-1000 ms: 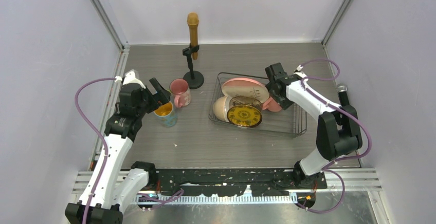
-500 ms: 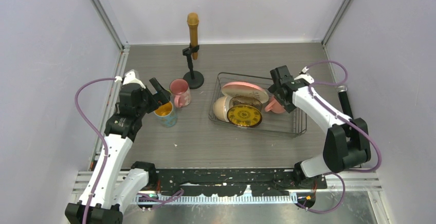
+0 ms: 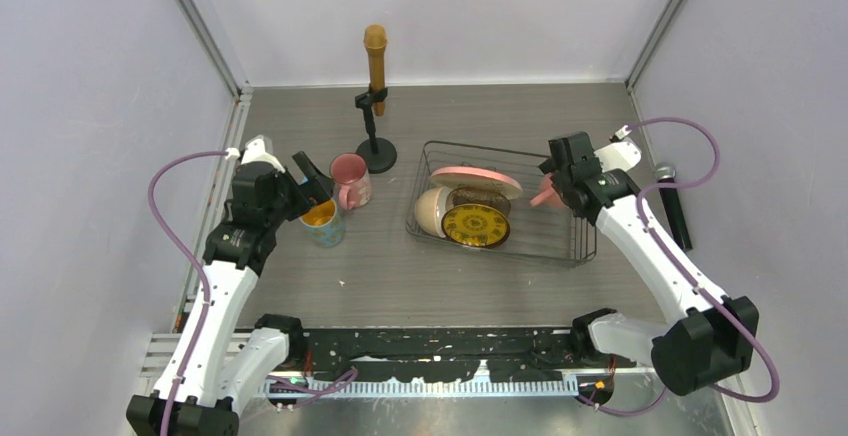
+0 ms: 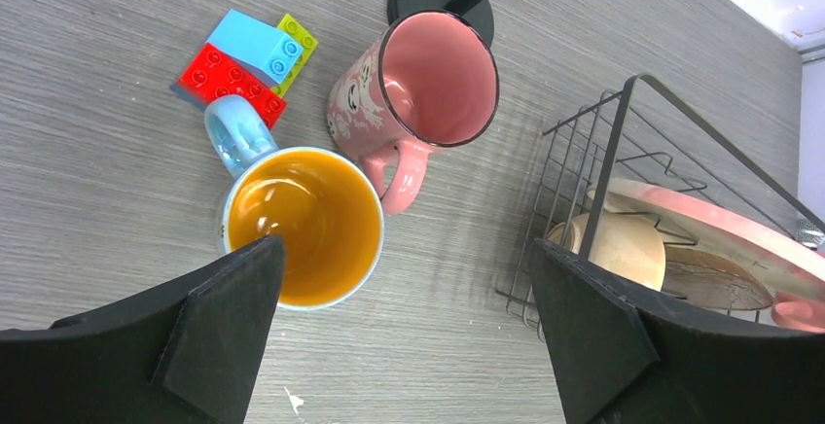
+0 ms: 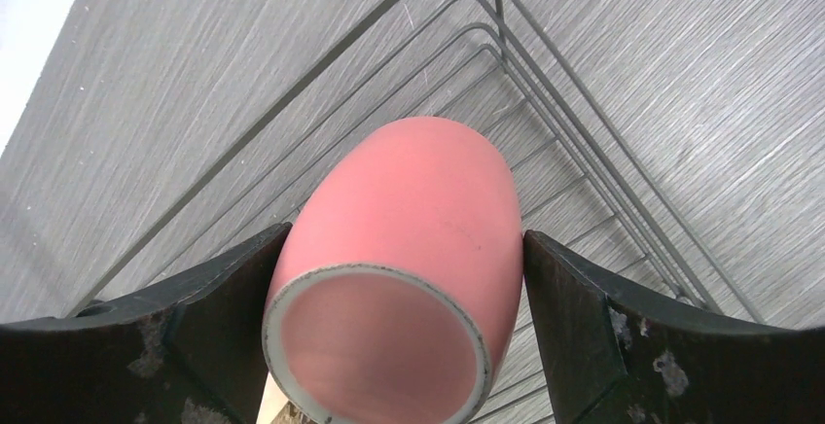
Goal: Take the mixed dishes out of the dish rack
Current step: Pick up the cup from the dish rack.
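The robot will next swing its left gripper across to that gripper's right in the top view and turn onto the pink mug's handle, which is free of the right gripper.
The black wire dish rack (image 3: 578, 254) holds a large pink-and-cream plate (image 3: 477, 175), a small yellow patterned plate (image 3: 476, 226), a cream bowl (image 3: 430, 211) and a brownish plate (image 3: 478, 199). My right gripper (image 3: 552, 188) is shut on a pink mug (image 5: 409, 239) and holds it above the rack's right corner wires (image 5: 545, 84). My left gripper (image 4: 404, 288) is open and empty, hovering by the mug with yellow inside (image 4: 304, 225) and a pink mug (image 4: 428, 84), both upright on the table left of the rack (image 4: 608, 171).
Colourful toy blocks (image 4: 238, 59) lie beside the two mugs. A black round-based microphone stand (image 3: 375, 86) stands behind them. A handheld microphone (image 3: 675, 206) lies on the table right of the rack. Walls close in on three sides.
My right arm has lifted the pink mug higher and moved it slightly to the right. The left arm has not moved.
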Tool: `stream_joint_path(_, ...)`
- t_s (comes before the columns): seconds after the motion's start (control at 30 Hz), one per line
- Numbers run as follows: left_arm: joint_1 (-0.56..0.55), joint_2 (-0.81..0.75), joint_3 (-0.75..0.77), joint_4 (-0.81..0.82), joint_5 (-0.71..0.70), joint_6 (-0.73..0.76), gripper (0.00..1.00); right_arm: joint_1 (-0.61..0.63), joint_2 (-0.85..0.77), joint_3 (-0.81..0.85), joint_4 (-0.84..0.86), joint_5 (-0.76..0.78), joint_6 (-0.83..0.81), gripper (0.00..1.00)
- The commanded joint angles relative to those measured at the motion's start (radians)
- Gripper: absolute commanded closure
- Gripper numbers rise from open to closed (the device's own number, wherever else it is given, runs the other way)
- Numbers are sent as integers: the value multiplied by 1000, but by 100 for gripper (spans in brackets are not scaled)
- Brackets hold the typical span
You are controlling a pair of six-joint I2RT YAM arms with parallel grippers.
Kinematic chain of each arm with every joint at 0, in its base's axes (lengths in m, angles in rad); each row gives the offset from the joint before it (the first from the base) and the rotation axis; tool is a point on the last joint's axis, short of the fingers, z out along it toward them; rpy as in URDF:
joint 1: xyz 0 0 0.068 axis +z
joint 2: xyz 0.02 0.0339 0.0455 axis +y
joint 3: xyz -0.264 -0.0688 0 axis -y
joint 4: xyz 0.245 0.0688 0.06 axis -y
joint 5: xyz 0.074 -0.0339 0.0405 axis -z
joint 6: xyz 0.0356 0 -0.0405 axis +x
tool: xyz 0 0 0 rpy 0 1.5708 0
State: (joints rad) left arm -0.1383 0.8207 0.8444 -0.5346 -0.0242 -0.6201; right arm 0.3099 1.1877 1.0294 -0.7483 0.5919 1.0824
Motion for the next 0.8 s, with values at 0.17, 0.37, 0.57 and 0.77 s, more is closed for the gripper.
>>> stream_joint_path(0.17,-2,-9,2,50,76,-6,0,-6,-204,1,80,87,-96,75)
stream_joint_path(0.37,-1,10,-8,120,215,-39,0,-6,-411,-132,346,-108,-183,78)
stream_joint_path(0.57,-2,54,-27,289,465,-152,0,-6,-517,-261,654,-322,-184,81)
stream_joint_path(0.77,-43,141,-127,724,708,-383,0,-4,-470,-212,796,-519,-145,81)
